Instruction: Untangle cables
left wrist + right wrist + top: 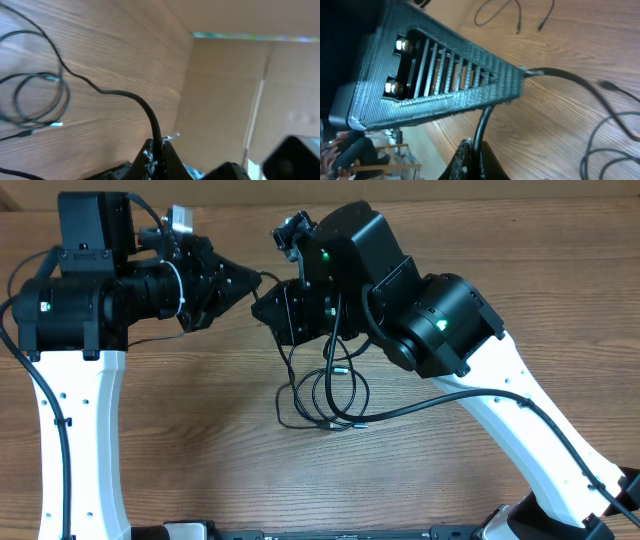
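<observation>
My left gripper holds the cable and will next carry it down and to the left in the overhead view and release it, since that side lies away from the coiled cable at my right gripper.
Several thin black cables lie in a tangle of loops [328, 395] on the wooden table, below the two grippers. My left gripper [252, 280] and right gripper [258, 307] meet tip to tip above the table's back middle. In the left wrist view the left gripper [157, 145] is shut on a black cable [120, 94] that runs away to the loops [40, 97]. In the right wrist view the right gripper [474, 146] is shut on a black cable [482, 122] that passes under the left gripper's ribbed finger [440, 80] and on toward the right [565, 76].
Two loose cable ends [519, 22] lie on the table beyond the left gripper. The right arm's thicker black wiring [450, 395] crosses the table beside the tangle. A cardboard wall [230, 90] stands behind the table. The white arm links [85, 440] flank both sides.
</observation>
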You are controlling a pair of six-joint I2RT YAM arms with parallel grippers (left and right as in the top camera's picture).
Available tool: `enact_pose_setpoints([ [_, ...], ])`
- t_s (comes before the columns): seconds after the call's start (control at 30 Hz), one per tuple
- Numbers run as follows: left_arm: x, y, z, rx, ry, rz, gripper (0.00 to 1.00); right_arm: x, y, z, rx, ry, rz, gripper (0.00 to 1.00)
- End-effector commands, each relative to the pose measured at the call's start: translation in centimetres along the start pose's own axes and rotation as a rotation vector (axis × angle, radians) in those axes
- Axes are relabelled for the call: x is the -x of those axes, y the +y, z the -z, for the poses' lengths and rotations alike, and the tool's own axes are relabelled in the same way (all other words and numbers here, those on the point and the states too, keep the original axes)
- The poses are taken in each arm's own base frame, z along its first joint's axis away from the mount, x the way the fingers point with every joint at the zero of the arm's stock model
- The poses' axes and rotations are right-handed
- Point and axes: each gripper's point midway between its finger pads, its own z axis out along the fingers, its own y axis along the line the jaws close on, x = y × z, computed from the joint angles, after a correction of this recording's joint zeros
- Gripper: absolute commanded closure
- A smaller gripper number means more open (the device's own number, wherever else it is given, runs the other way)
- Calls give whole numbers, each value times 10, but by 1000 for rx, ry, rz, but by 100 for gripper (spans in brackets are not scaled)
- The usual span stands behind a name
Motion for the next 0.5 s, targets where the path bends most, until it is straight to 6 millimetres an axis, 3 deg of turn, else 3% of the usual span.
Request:
enact_pose_setpoints([
  [0.0, 23, 25, 7, 152, -142, -58, 96, 4, -11, 5, -70, -27, -7, 88],
  [0.03, 27, 33, 10, 195, -170, -53, 96, 3, -15, 5, -90, -24, -11, 81],
  [0.13, 33, 52, 15, 296, -222, -39, 96, -2, -23, 6, -130, -10, -21, 79],
  [0.3, 35, 52, 16, 310, -208, -162, 96, -7, -28, 7, -152, 10, -30, 25],
  [0.37, 35, 53, 17, 323, -195, -247, 96, -10, -29, 7, -158, 19, -33, 13],
  [0.47, 39, 60, 24, 344, -193, -303, 96, -14, -33, 8, -178, 33, -40, 5],
])
